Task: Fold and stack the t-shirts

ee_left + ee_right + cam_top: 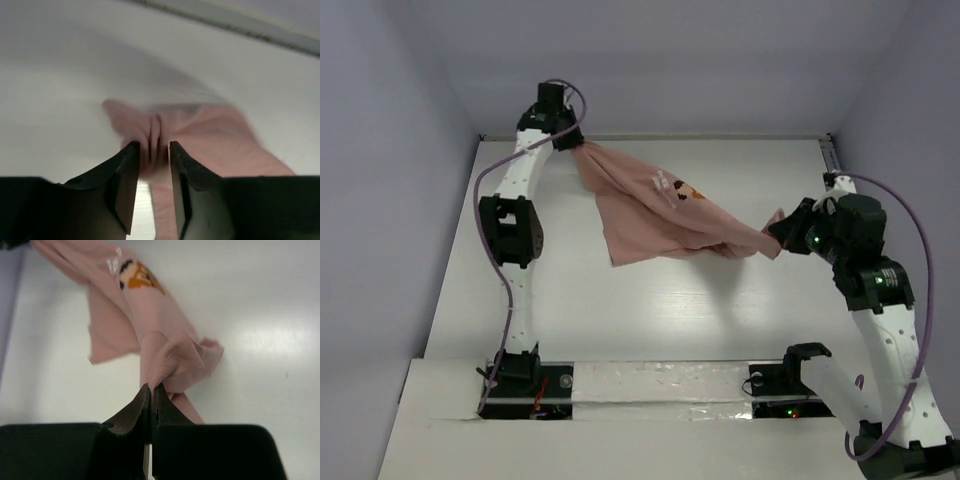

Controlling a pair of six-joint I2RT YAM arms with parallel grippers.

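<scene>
I will move my right gripper back and to the left in the top view and let go of the t-shirt, because there is bare tabletop that way by the taped strip.
A dusty-pink t-shirt (pixel 650 205) hangs stretched above the table between my two grippers, its orange-and-brown chest graphic (pixel 682 188) facing up. At the far left corner my left gripper (pixel 578 143) holds one end. In the left wrist view its jaws stand a little apart (pixel 152 145) with bunched, blurred pink fabric (pixel 210 135) filling the gap. At the right, my right gripper (pixel 782 232) is shut tight on a stitched hem of the shirt (pixel 150 315), fingertips together (pixel 151 386). A loose flap droops toward the table below the middle.
The white table (pixel 670 310) is walled on the left, back and right, with a metal rail (pixel 720 136) along the far edge. A taped strip (pixel 660 385) runs across the near edge between the arm bases.
</scene>
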